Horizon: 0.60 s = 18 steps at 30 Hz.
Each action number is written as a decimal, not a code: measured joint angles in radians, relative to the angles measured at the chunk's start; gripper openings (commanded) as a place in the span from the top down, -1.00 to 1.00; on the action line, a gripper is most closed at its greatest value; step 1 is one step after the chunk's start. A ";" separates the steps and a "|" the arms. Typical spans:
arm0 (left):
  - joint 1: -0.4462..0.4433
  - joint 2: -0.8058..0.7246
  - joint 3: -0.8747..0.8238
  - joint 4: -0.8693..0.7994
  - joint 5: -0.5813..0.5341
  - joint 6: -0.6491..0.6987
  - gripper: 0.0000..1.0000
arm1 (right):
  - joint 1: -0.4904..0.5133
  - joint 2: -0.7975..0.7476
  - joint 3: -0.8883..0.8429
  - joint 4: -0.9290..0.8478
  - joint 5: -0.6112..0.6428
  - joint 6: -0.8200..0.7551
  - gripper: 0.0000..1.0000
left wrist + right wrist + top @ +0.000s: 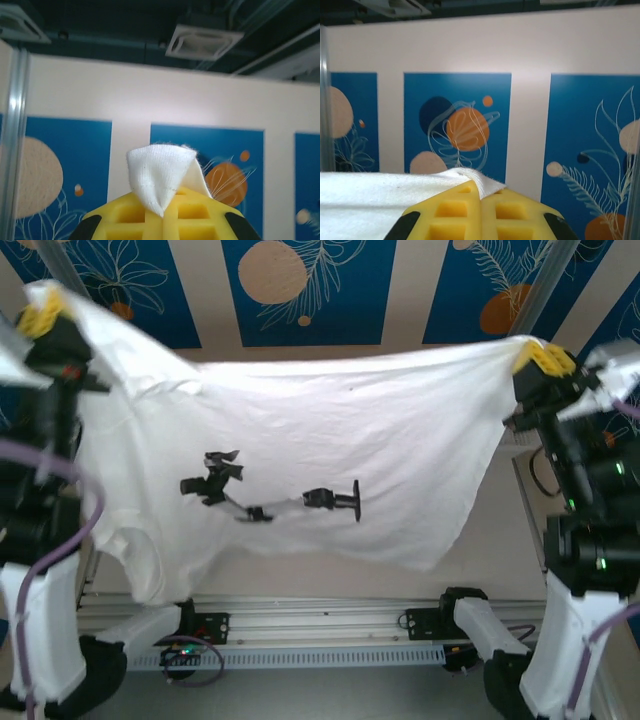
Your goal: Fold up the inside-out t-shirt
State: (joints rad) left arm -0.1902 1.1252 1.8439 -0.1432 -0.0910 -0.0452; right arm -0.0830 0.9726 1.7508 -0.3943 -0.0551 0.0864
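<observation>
My left gripper should next lower outward over the table and, still well above the tabletop, release the corner of the wide-spread t-shirt.
The right-side-out t-shirt (330,440) hangs spread wide in the air between my two raised arms, white and wrinkled, with a black mark (270,495) at its middle. A sleeve droops at the lower left. My left gripper (42,315), with yellow fingers, is shut on the shirt's upper left corner. My right gripper (543,357) is shut on the upper right corner. In the left wrist view a small tip of shirt (160,172) sticks up from the shut left gripper (165,212). From the shut right gripper (481,197), the shirt (380,195) stretches away to the left.
An aluminium rail (300,625) with the arm bases runs along the near edge below the hanging cloth. A wall of blue panels (300,290) with orange and beige circles stands behind. Metal frame posts (545,285) rise at both back corners.
</observation>
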 measured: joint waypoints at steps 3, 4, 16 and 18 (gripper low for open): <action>0.000 0.150 -0.042 0.059 -0.019 0.031 1.00 | 0.000 0.129 -0.034 0.056 0.017 -0.024 1.00; 0.000 0.208 -0.062 0.082 -0.023 0.040 1.00 | 0.000 0.175 -0.050 0.078 0.021 -0.032 1.00; 0.016 1.143 0.367 0.129 -0.048 0.089 -0.26 | 0.084 1.094 0.286 0.194 0.056 -0.010 0.37; 0.020 1.322 0.579 0.050 -0.048 0.080 -0.36 | 0.093 1.263 0.444 0.132 0.065 0.007 0.26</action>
State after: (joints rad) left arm -0.1699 2.4474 2.4233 -0.0937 -0.1390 0.0353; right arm 0.0101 2.2356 2.1952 -0.2623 0.0097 0.0933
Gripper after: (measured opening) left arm 0.631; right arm 0.330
